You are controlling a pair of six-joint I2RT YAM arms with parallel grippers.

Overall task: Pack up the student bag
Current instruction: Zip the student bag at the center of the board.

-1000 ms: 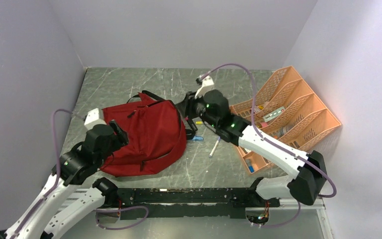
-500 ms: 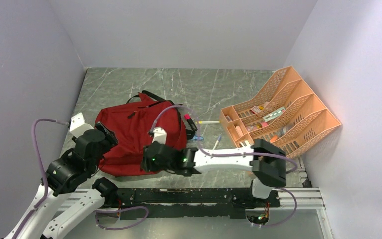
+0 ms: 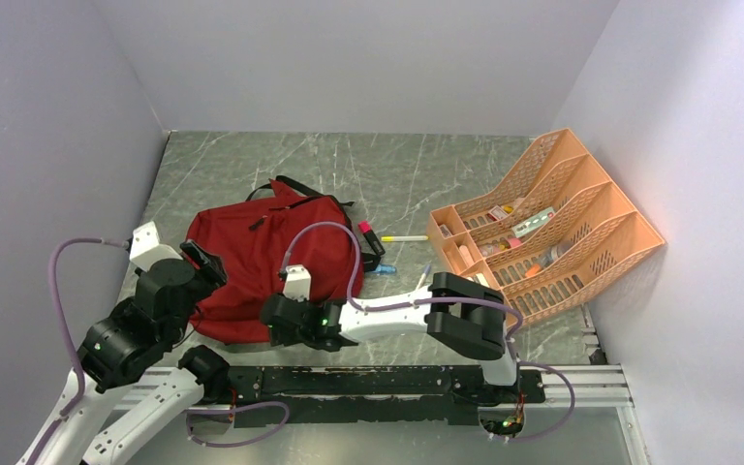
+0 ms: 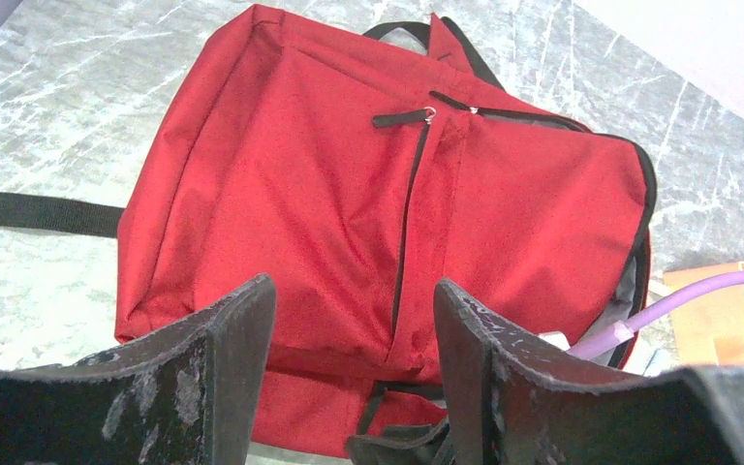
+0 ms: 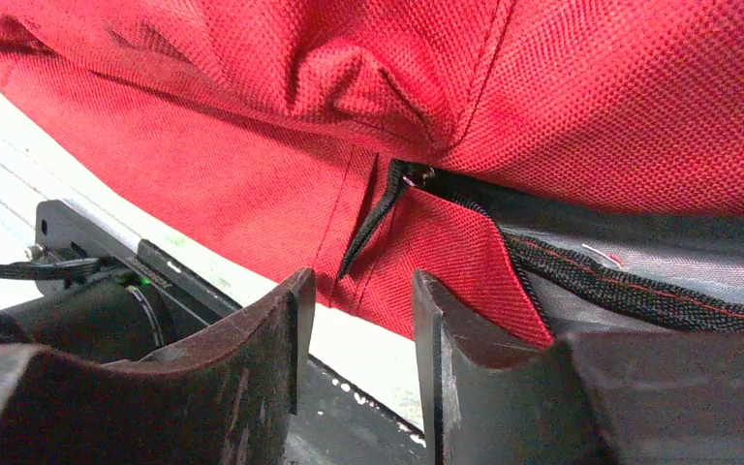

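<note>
The black zipper pull (image 5: 376,219) lies below with its loose end toward the finger gap. Next, my right gripper lowers its open fingers astride the zipper pull and closes.
The student bag (image 3: 273,254), dark red with black zipper trim, lies flat at the table's left middle. My left gripper (image 3: 205,262) hovers over its left near side. In the left wrist view it (image 4: 354,291) is open with nothing between its fingers, and the bag (image 4: 397,184) fills the frame beyond them. My right gripper (image 3: 273,327) reaches leftward to the bag's near edge. In the right wrist view it (image 5: 359,283) is open and empty, just below a black zipper pull (image 5: 376,219) on the red fabric (image 5: 601,87).
An orange desk organiser (image 3: 581,208) with several small items stands at the right. A red-capped marker (image 3: 368,233), a white pen (image 3: 405,237) and a blue item (image 3: 384,269) lie between it and the bag. A black strap (image 4: 39,211) trails left. A black rail (image 3: 378,380) runs along the near edge.
My right arm has swung from beside the organiser, across the front, to the bag's near edge, and its jaws have opened slightly. My left arm has drawn back toward the near left.
</note>
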